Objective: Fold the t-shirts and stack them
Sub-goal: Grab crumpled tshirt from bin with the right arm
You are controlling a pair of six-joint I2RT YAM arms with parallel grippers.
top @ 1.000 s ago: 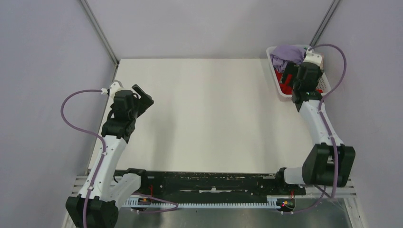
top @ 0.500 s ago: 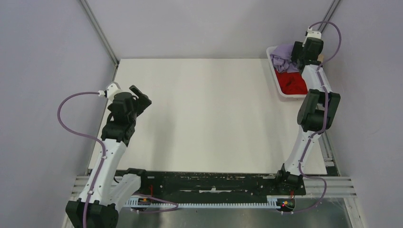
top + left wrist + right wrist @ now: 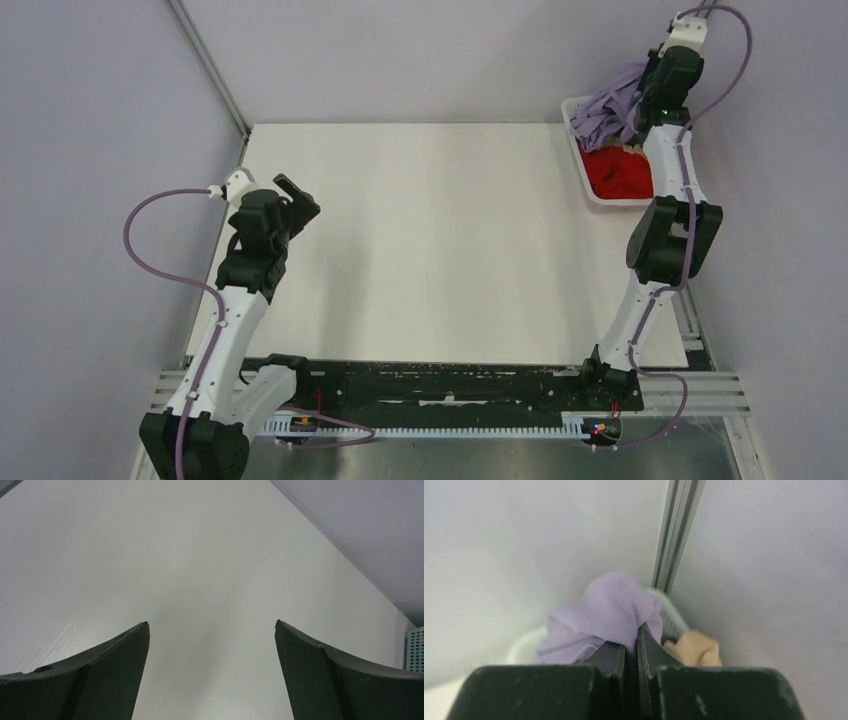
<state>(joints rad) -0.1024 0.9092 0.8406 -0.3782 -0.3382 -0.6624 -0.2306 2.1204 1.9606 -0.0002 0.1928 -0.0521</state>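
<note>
My right gripper should lift the lilac t-shirt, swing back over the white table and lower to release, as it's bare beside the basket (image 3: 586,183).
A lilac t-shirt (image 3: 612,105) hangs bunched above the white basket (image 3: 586,183) at the table's far right corner. My right gripper (image 3: 648,98) is shut on it, and the cloth (image 3: 609,610) bulges out over the closed tips (image 3: 633,630). A red t-shirt (image 3: 620,175) lies crumpled in the basket. A tan cloth (image 3: 696,647) shows just to the right of the fingers. My left gripper (image 3: 298,200) hovers open over the left side of the white table (image 3: 430,240), with nothing between its fingers (image 3: 120,665).
Grey walls close in the table, with metal frame posts (image 3: 208,65) at the back corners. One post (image 3: 679,530) runs straight up behind the held shirt. The basket's green mesh edge (image 3: 415,650) shows far right in the left wrist view.
My right gripper closed on the lilac shirt in the basket and rose toward the back corner, pulling it up and uncovering the red shirt. The left arm barely moved.
</note>
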